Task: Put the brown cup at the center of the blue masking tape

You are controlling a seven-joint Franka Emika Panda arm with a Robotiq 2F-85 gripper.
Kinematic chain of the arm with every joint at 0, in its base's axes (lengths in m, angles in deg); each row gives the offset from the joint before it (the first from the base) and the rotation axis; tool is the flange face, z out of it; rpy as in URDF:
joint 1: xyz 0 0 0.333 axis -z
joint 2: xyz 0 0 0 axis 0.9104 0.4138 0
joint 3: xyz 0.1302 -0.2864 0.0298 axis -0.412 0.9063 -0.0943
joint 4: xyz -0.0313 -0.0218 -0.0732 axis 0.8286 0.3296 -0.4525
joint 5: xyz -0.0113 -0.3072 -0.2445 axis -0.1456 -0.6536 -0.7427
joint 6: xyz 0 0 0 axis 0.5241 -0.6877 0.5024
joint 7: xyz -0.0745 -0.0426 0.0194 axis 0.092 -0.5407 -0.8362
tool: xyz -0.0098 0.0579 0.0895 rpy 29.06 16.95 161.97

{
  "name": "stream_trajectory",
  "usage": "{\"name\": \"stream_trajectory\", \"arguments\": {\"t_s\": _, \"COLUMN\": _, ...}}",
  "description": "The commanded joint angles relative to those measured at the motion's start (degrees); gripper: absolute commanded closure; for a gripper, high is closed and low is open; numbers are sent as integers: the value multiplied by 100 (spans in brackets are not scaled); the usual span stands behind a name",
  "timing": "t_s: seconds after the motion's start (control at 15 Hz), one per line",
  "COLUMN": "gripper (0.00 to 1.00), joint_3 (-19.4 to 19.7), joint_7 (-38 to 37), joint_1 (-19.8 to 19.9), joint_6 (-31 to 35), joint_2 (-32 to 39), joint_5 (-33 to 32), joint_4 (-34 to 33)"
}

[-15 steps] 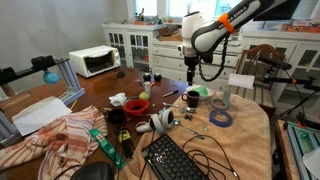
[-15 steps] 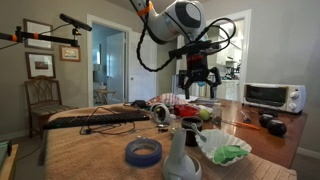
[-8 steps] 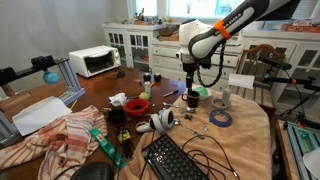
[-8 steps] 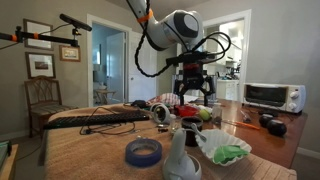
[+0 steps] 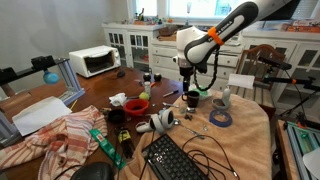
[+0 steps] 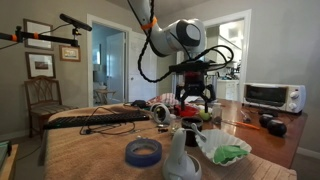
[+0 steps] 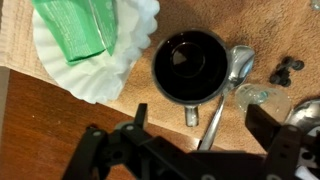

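The brown cup's short handle is below, pointing between my spread fingers, so my gripper will next lower until they straddle it and close.
The brown cup stands upright on the tan table mat, seen from straight above in the wrist view, its short handle pointing toward my gripper. In an exterior view the cup sits right under my gripper. My gripper is open and empty, its two fingers spread wide, just above the cup's handle side. The blue masking tape lies flat on the mat, apart from the cup. It also shows in an exterior view near the front edge. There my gripper hangs over the clutter.
A metal spoon lies against the cup's side. A white paper filter with a green packet lies beside it. A red bowl, black keyboard, striped cloth and toaster oven share the table.
The arm has lowered, bringing my open gripper down close over the brown cup. The cup and the tape have not moved.
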Motion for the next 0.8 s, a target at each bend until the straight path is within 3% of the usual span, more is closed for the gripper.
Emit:
{"name": "stream_trajectory", "arguments": {"t_s": 0.0, "gripper": 0, "joint_3": -96, "joint_7": 303, "joint_1": 137, "joint_6": 159, "joint_2": 295, "joint_5": 130, "joint_4": -252}}
{"name": "stream_trajectory", "arguments": {"t_s": 0.2, "gripper": 2, "joint_3": -127, "joint_7": 477, "joint_1": 183, "joint_6": 165, "joint_2": 443, "joint_5": 121, "joint_4": -338}}
{"name": "stream_trajectory", "arguments": {"t_s": 0.27, "gripper": 14, "joint_3": -131, "joint_7": 508, "joint_1": 192, "joint_6": 144, "joint_2": 474, "joint_5": 111, "joint_4": -368}}
{"name": "stream_trajectory", "arguments": {"t_s": 0.53, "gripper": 31, "joint_3": -214, "joint_7": 757, "joint_1": 280, "joint_6": 106, "joint_2": 575, "joint_5": 170, "joint_4": -453}}
{"name": "stream_trajectory", "arguments": {"t_s": 0.73, "gripper": 37, "joint_3": -239, "joint_7": 840, "joint_1": 304, "joint_6": 105, "joint_2": 600, "joint_5": 167, "joint_4": -470}}
